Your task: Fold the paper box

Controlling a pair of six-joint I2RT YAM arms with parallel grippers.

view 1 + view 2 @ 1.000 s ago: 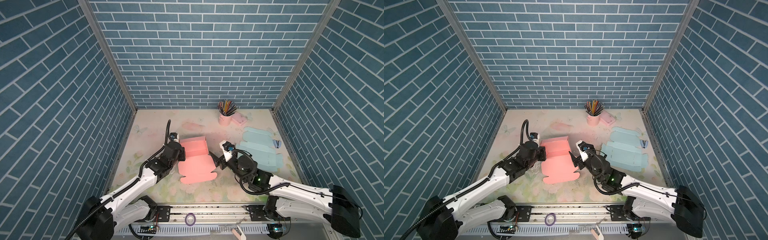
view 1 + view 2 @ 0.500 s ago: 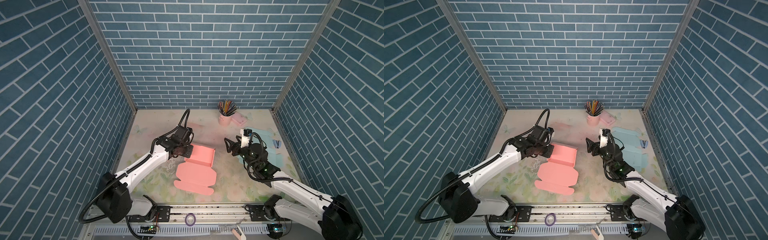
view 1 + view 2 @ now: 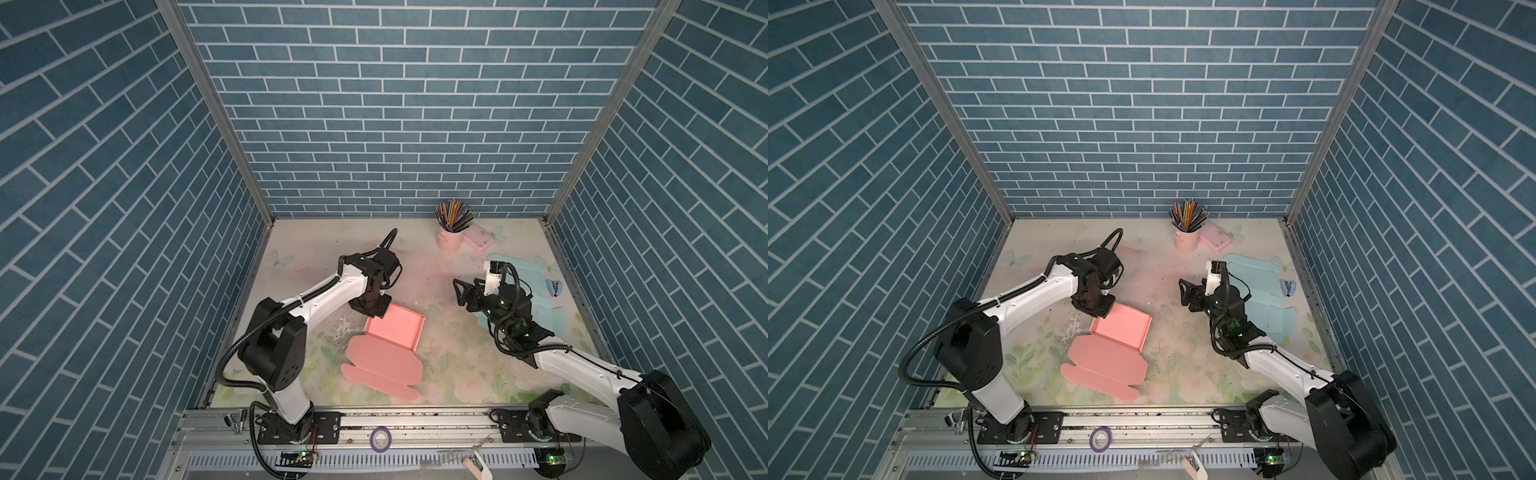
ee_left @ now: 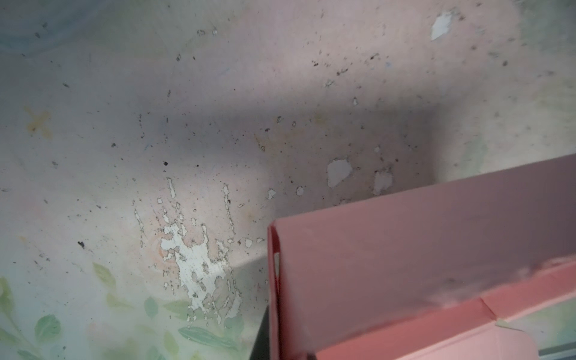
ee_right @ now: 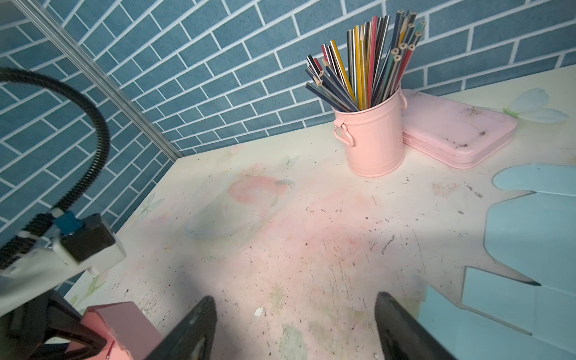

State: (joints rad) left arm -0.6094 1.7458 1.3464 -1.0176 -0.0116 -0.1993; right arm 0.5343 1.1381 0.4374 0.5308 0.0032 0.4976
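The tray is hanging above its shadow, so my left gripper should next lower the tray's pinched side toward the shadowed tabletop under the tray (image 4: 360,162) and let go of it there.
The pink paper box (image 3: 395,330) lies mid-table in both top views. Its tray part has its walls up and its flat lid panel (image 3: 382,368) points toward the front rail. My left gripper (image 3: 374,311) is shut on the tray's far-left wall, also seen at the box (image 3: 1121,328) under the gripper (image 3: 1100,309). The left wrist view shows that pink wall (image 4: 405,249) close up, pinched at its edge. My right gripper (image 3: 459,291) hovers open to the right of the box, apart from it. Its fingers (image 5: 193,330) have only bare table between them.
A pink pencil cup (image 3: 451,239) and a flat pink case (image 3: 480,240) stand at the back. Light blue flat box blanks (image 3: 536,299) lie under and behind the right arm, with a small blue clip (image 3: 552,287) near the right wall. A purple tape ring (image 3: 381,438) sits on the front rail.
The pink box has turned and slid, its lid now toward the front. My left gripper came round to the tray's far-left wall. My right gripper drew back from the box to the right.
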